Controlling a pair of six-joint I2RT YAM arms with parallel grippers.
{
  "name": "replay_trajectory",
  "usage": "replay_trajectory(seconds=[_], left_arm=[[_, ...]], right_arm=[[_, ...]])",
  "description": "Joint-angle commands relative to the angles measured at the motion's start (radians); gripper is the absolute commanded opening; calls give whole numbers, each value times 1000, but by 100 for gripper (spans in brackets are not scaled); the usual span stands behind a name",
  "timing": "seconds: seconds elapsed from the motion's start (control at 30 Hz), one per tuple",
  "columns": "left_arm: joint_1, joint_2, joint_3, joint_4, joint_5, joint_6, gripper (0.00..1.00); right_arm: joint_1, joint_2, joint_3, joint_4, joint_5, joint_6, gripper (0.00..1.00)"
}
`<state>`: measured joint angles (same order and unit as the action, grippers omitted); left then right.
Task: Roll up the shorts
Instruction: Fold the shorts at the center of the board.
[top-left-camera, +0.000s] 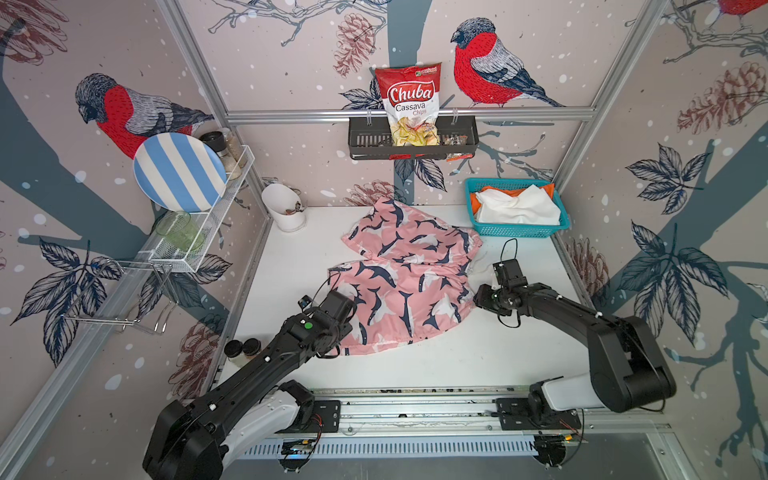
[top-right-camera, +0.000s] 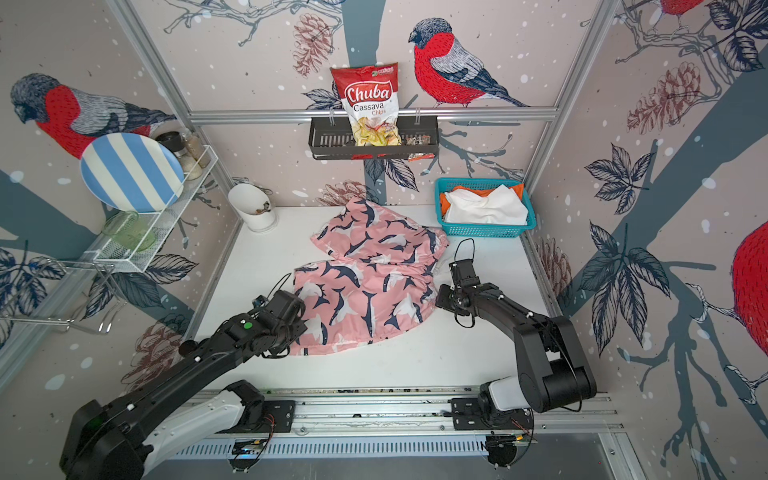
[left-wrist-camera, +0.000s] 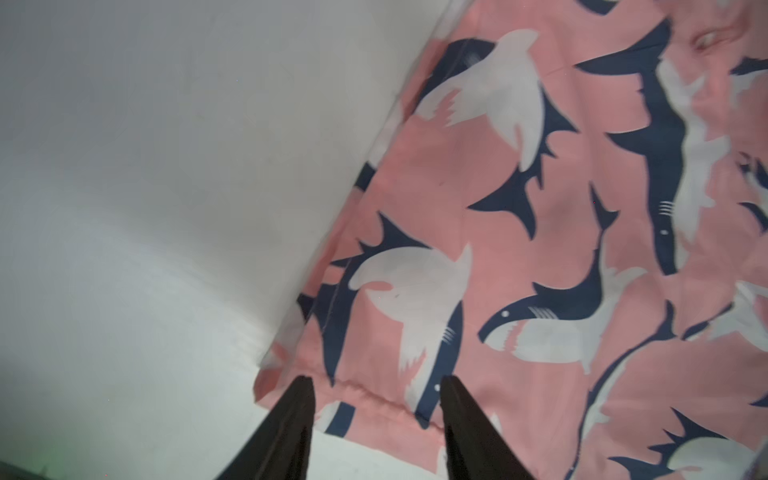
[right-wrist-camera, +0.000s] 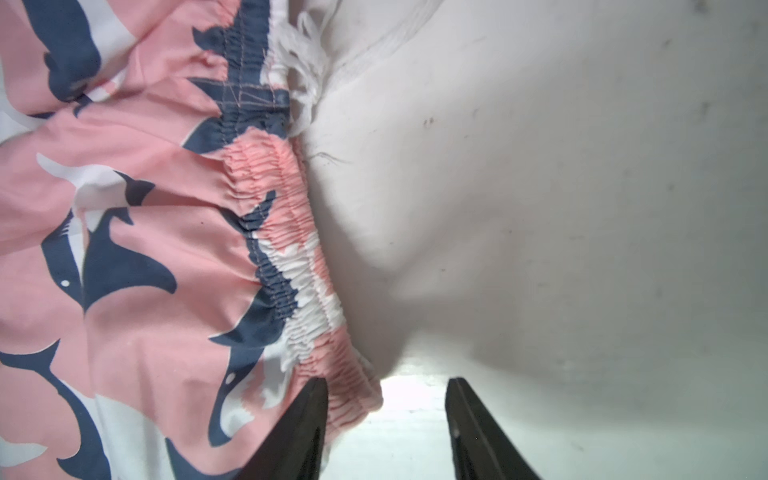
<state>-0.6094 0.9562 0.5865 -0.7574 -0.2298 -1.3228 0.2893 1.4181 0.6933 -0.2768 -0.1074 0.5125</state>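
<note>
The near leg's hem corner (top-left-camera: 343, 352) (left-wrist-camera: 276, 384) lies flat below. My left gripper needs to lower its open fingers on both sides of it next and close, with the corner's edge showing between them.
The pink shorts (top-left-camera: 403, 282) (top-right-camera: 365, 282) with navy-and-white sharks lie spread on the white table, waist to the right. My left gripper (left-wrist-camera: 376, 382) is open at the near leg's hem corner, and the hem (left-wrist-camera: 374, 399) runs between its fingers. My right gripper (right-wrist-camera: 386, 382) is open at the near end of the gathered waistband (right-wrist-camera: 353, 390), which sits against one finger. In both top views each wrist hides its own fingertips. The white shorts (top-left-camera: 519, 205) and orange shorts (top-left-camera: 473, 199) lie crumpled in the teal basket (top-left-camera: 515, 232) at the back right.
A white cup (top-left-camera: 284, 208) stands at the back left. On the left wall a wire rack (top-left-camera: 216, 232) holds a striped plate (top-left-camera: 178, 170) and a green glass (top-left-camera: 178, 232). Two dark-lidded jars (top-left-camera: 243, 349) sit by the left arm. A chips bag (top-left-camera: 409, 104) stands in a dark basket on the back wall.
</note>
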Motion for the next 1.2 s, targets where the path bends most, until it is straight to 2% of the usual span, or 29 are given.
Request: replay_trajectory(seconds=[0.0,0.2,0.33,0.43,0.5,0.67,0.8,1.0,1.1,1.17], left_arm=[[-58,2,-38,-98,-14,-225,53],[-95,65,-52,-106,3,-261,57],[-93,84,-88,-17,-5,-250,61],[-92,146,-93,78,6,-201,60],[-92,212,-76,90,4,-183,54],[-92,279,-66,137,19,-121,18],[-89,254,-80,142,1,-114,3],[-78,235,-79,136,-4,-99,0],[-74,224,-78,128,-3,-93,0],[-69,210,-80,126,-4,-90,0]], right_arm=[[2,-22,1,-49,51,11,51],[1,-32,-3,-70,76,26,52],[2,-44,-17,-65,53,40,54],[2,-54,-30,-49,35,61,54],[3,-54,-28,-37,-4,75,54],[-7,-39,-52,30,-100,138,52],[-41,-24,-114,146,-206,249,49],[-52,18,-188,294,-315,420,49],[-51,31,-211,348,-345,476,42],[-53,29,-219,364,-347,497,29]])
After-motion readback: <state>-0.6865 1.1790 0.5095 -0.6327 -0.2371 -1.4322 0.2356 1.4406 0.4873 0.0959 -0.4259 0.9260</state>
